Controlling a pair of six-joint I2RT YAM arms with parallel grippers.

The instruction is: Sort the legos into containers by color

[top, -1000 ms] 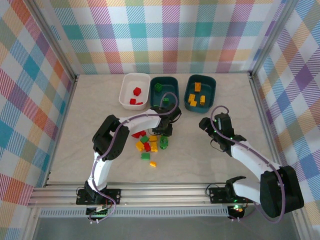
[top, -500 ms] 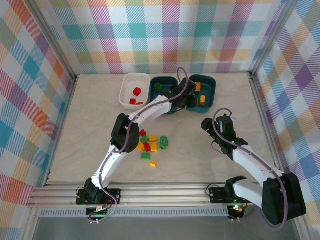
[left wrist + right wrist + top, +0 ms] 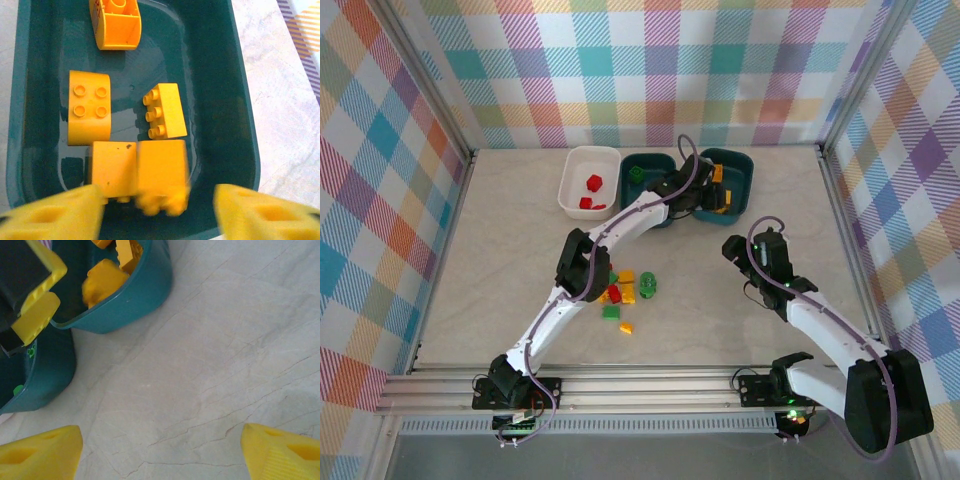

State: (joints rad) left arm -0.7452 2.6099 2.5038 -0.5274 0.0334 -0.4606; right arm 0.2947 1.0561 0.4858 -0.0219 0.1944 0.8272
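My right gripper will swing across bare table toward the pile and down over the round green lego, which is at the pile's right edge, clear of the other pieces.
My left gripper hangs open over the right teal tub. In the left wrist view its jaws stand wide apart just above a blurred yellow brick, which neither finger touches. Several more yellow bricks lie on the tub floor. The white tub holds red bricks and the middle teal tub a green one. Loose red, green and yellow legos lie mid-table. My right gripper is open and empty over bare table.
A round green piece sits at the right of the loose pile. In the right wrist view the yellow-brick tub and the left gripper's finger are at the upper left. Metal frame rails border the table.
My left arm swung from the loose pile up to the right teal tub and its jaws opened, letting go of a yellow brick. The right arm barely moved.
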